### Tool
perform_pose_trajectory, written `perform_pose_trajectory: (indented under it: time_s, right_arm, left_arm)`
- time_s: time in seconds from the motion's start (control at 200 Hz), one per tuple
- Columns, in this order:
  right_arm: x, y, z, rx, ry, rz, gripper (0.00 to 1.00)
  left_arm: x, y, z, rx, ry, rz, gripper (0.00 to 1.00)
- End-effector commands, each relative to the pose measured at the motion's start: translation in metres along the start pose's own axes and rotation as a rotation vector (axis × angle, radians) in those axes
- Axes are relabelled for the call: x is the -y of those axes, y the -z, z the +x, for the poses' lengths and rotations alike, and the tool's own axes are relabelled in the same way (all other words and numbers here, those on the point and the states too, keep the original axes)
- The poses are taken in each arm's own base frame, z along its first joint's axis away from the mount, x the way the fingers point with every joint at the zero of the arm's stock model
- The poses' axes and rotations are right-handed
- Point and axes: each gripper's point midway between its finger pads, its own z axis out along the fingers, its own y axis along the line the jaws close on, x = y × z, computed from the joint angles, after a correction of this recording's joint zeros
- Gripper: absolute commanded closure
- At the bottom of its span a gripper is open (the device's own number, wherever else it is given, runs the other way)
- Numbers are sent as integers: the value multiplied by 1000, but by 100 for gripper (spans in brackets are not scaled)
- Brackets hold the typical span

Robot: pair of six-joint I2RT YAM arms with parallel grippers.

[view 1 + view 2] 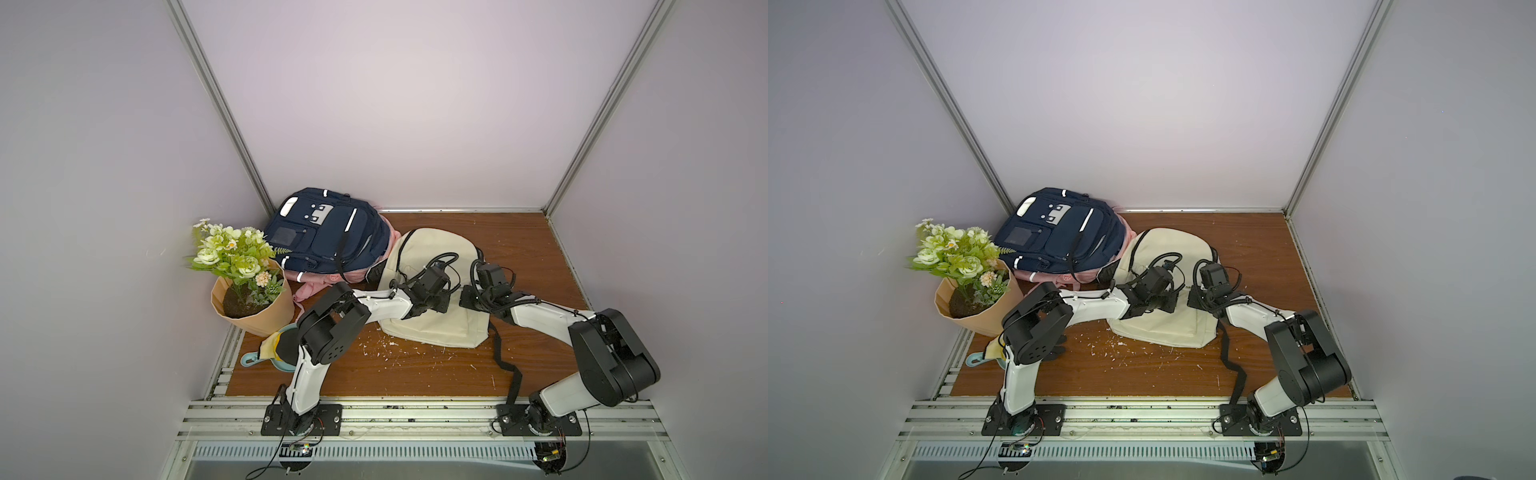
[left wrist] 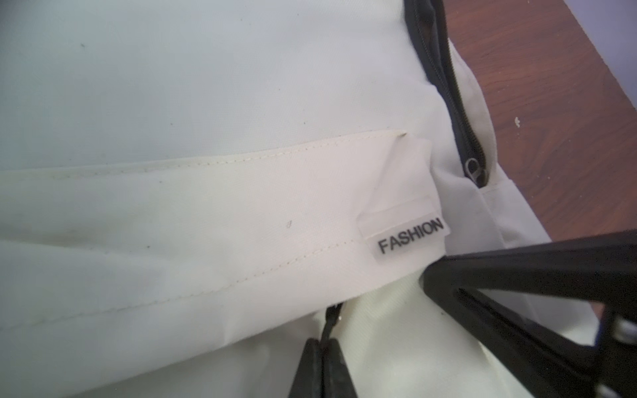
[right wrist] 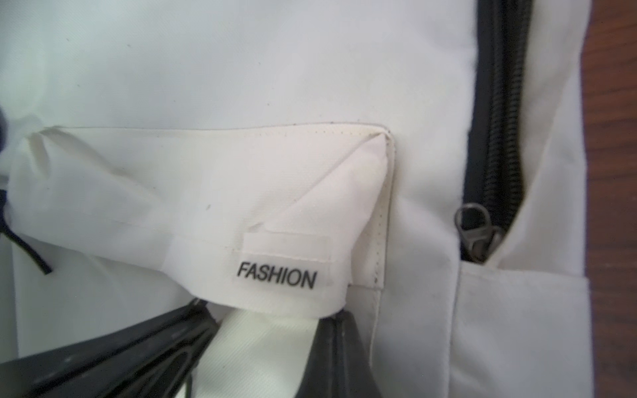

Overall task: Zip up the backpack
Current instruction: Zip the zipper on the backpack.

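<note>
The black zipper pull cord [image 2: 331, 318] is near the FASHION label, so my left gripper will move along the pocket flap to its opposite end and release the cord.
A cream backpack [image 1: 432, 326] [image 1: 1163, 328] lies flat mid-table. Both grippers meet over its front pocket. My left gripper [image 2: 325, 348] [image 1: 442, 305] is shut on a thin black zipper pull cord [image 2: 331, 318] that comes out from under the pocket flap. My right gripper [image 3: 336, 322] [image 2: 425, 277] [image 1: 467, 300] is shut, its tip tucked under the flap's edge below the FASHION label [image 3: 275, 275] [image 2: 410, 237]. I cannot tell whether it pinches fabric. The black main zipper [image 3: 496, 138] [image 2: 444, 86] gapes beside its metal slider [image 3: 477, 234] [image 2: 474, 169].
A navy backpack [image 1: 324, 232] lies on pink fabric [image 1: 313, 289] at the back left. A flower pot [image 1: 253, 307] and a light-blue pan with a glove on it stand along the left wall. A black strap [image 1: 505, 361] trails toward the right arm's base. White crumbs [image 1: 386, 345] dot the wood.
</note>
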Motion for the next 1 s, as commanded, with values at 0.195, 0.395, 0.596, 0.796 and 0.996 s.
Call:
perform_pose_trajectory:
  time_s: [0.195, 0.395, 0.596, 0.796, 0.996]
  right_arm:
    - [37, 28, -27, 112, -66, 140, 100]
    - [53, 33, -29, 128, -90, 190, 100]
    - [70, 35, -29, 129, -122, 244, 100]
    - [81, 36, -27, 125, -139, 278, 100]
    - [75, 32, -22, 113, -136, 231, 100]
  left_arm:
    - [-27, 27, -10, 44, 48, -62, 100]
    - [-43, 37, -7, 51, 62, -101, 100]
    - [-60, 52, -5, 49, 54, -180, 100]
    - [-81, 66, 9, 30, 65, -260, 100]
    - [-77, 64, 14, 11, 68, -218, 99]
